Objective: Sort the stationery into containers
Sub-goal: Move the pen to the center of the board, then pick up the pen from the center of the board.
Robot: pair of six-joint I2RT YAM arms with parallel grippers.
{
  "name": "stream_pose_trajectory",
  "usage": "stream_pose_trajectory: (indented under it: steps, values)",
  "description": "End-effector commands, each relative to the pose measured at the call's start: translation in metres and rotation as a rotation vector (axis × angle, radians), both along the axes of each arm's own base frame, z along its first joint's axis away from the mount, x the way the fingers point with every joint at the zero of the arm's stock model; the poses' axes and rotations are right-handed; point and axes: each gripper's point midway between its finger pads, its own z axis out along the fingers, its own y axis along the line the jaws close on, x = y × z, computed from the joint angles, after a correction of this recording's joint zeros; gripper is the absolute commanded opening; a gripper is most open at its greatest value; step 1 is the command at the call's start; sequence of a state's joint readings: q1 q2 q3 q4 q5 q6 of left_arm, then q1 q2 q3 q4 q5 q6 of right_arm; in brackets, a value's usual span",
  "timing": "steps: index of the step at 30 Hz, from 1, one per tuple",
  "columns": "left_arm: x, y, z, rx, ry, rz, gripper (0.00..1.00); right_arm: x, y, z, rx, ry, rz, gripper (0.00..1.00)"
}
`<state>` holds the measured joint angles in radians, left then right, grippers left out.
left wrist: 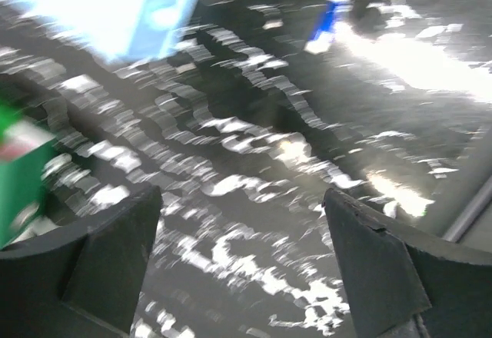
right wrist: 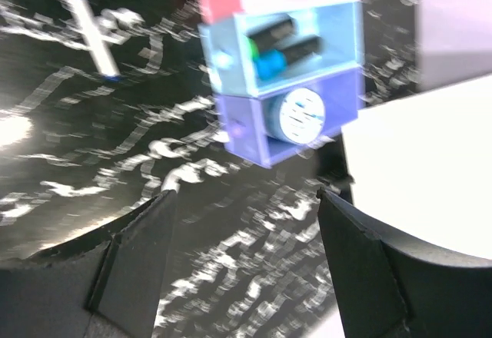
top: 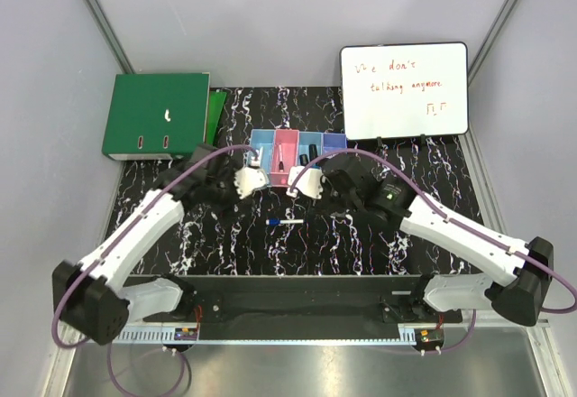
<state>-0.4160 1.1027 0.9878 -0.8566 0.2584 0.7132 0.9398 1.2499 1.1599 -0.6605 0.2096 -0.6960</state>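
Next, my left gripper moves down and to the right in the top view onto the pen's blue cap [top: 272, 222] [left wrist: 328, 23], because the pen lies loose outside the bins.
The containers [top: 297, 149] are a joined row of small bins: light blue, pink, light blue, purple-blue. In the right wrist view the light blue bin [right wrist: 338, 27] holds two dark markers [right wrist: 286, 46], and the purple-blue bin [right wrist: 238, 123] holds a round blue-and-white roll [right wrist: 301, 114]. A white pen with a blue cap [top: 285, 223] lies loose on the mat in front of the bins. My left gripper [top: 251, 180] hovers by the left bin, open and empty [left wrist: 242, 198]. My right gripper [top: 300, 185] hangs by the purple-blue bin, open, with nothing between its fingers [right wrist: 246, 198].
A large green binder [top: 155, 115] lies at the back left. A whiteboard with red writing [top: 404, 90] lies at the back right, close to the purple-blue bin. The black marbled mat [top: 361, 244] covers the table. Grey walls enclose both sides.
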Motion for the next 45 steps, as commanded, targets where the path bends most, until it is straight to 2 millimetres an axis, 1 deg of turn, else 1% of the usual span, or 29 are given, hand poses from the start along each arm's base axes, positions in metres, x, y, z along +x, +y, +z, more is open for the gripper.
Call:
stream_pose_trajectory:
  steps: [1,2,3,4,5,6,7,8,9,11,12,13,16,19,20,23,26,28,33,36,38,39,40,41,43,44,45]
  values:
    - [0.004,-0.042,-0.012,-0.082,0.090,-0.035,0.89,0.027,-0.025,0.027,-0.082,-0.178,-0.093,0.81]
    - [0.009,-0.051,-0.020,-0.082,0.105,-0.038,0.89,0.030,-0.027,0.033,-0.089,-0.196,-0.099,0.81]
    - [0.011,-0.055,-0.023,-0.088,0.115,-0.031,0.89,0.035,-0.031,0.047,-0.085,-0.229,-0.123,0.81]
    - [0.014,-0.058,-0.026,-0.094,0.128,-0.015,0.88,0.038,-0.033,0.052,-0.085,-0.241,-0.138,0.81]
    - [0.019,-0.064,-0.034,-0.092,0.136,-0.010,0.88,0.042,-0.038,0.057,-0.087,-0.251,-0.157,0.81]
    - [0.022,-0.066,-0.037,-0.092,0.141,-0.002,0.88,0.046,-0.043,0.069,-0.092,-0.275,-0.166,0.81]
    - [0.025,-0.067,-0.042,-0.085,0.147,0.017,0.88,0.048,-0.046,0.075,-0.095,-0.293,-0.171,0.81]
    - [0.028,-0.073,-0.049,-0.077,0.158,0.017,0.88,0.051,-0.050,0.080,-0.105,-0.307,-0.177,0.81]
    - [0.029,-0.075,-0.052,-0.075,0.165,0.022,0.87,0.052,-0.054,0.093,-0.107,-0.337,-0.176,0.81]
    - [0.034,-0.084,-0.061,-0.068,0.175,0.022,0.85,0.054,-0.057,0.104,-0.098,-0.359,-0.185,0.81]
    - [0.034,-0.086,-0.064,-0.069,0.183,0.022,0.85,0.056,-0.059,0.113,-0.088,-0.375,-0.200,0.81]
    - [0.036,-0.089,-0.066,-0.066,0.183,0.029,0.85,0.056,-0.060,0.117,-0.086,-0.383,-0.209,0.81]
    - [0.037,-0.099,-0.081,-0.046,0.194,0.026,0.84,0.059,-0.068,0.129,-0.082,-0.408,-0.233,0.81]
    - [0.035,-0.104,-0.096,-0.007,0.202,0.024,0.82,0.063,-0.075,0.139,-0.073,-0.424,-0.255,0.80]
    - [0.034,-0.104,-0.100,0.003,0.205,0.025,0.82,0.064,-0.077,0.145,-0.069,-0.435,-0.261,0.80]
    - [0.033,-0.104,-0.112,0.026,0.208,0.020,0.82,0.067,-0.079,0.153,-0.052,-0.444,-0.274,0.80]
    - [0.030,-0.098,-0.125,0.067,0.203,0.011,0.82,0.068,-0.079,0.159,-0.037,-0.450,-0.281,0.80]
    - [0.030,-0.099,-0.130,0.077,0.192,0.003,0.81,0.068,-0.079,0.163,-0.029,-0.456,-0.283,0.80]
    - [0.022,-0.096,-0.146,0.127,0.186,-0.035,0.76,0.070,-0.079,0.178,-0.005,-0.484,-0.290,0.79]
    - [0.017,-0.094,-0.151,0.157,0.182,-0.063,0.67,0.072,-0.079,0.186,0.007,-0.501,-0.295,0.79]
    - [0.015,-0.095,-0.152,0.159,0.181,-0.072,0.54,0.073,-0.079,0.191,0.018,-0.510,-0.302,0.78]
    - [0.012,-0.096,-0.152,0.158,0.185,-0.076,0.46,0.074,-0.080,0.192,0.020,-0.515,-0.307,0.78]
    - [0.012,-0.096,-0.151,0.158,0.184,-0.077,0.33,0.075,-0.080,0.191,0.012,-0.520,-0.307,0.78]
    - [0.010,-0.099,-0.151,0.150,0.188,-0.083,0.25,0.075,-0.083,0.194,0.015,-0.532,-0.315,0.78]
    - [0.008,-0.102,-0.150,0.149,0.188,-0.088,0.05,0.076,-0.085,0.196,0.011,-0.543,-0.322,0.78]
    - [0.007,-0.103,-0.149,0.148,0.188,-0.086,0.00,0.076,-0.088,0.198,0.014,-0.548,-0.329,0.78]
    - [0.005,-0.104,-0.146,0.146,0.191,-0.088,0.00,0.077,-0.090,0.199,0.011,-0.552,-0.335,0.77]
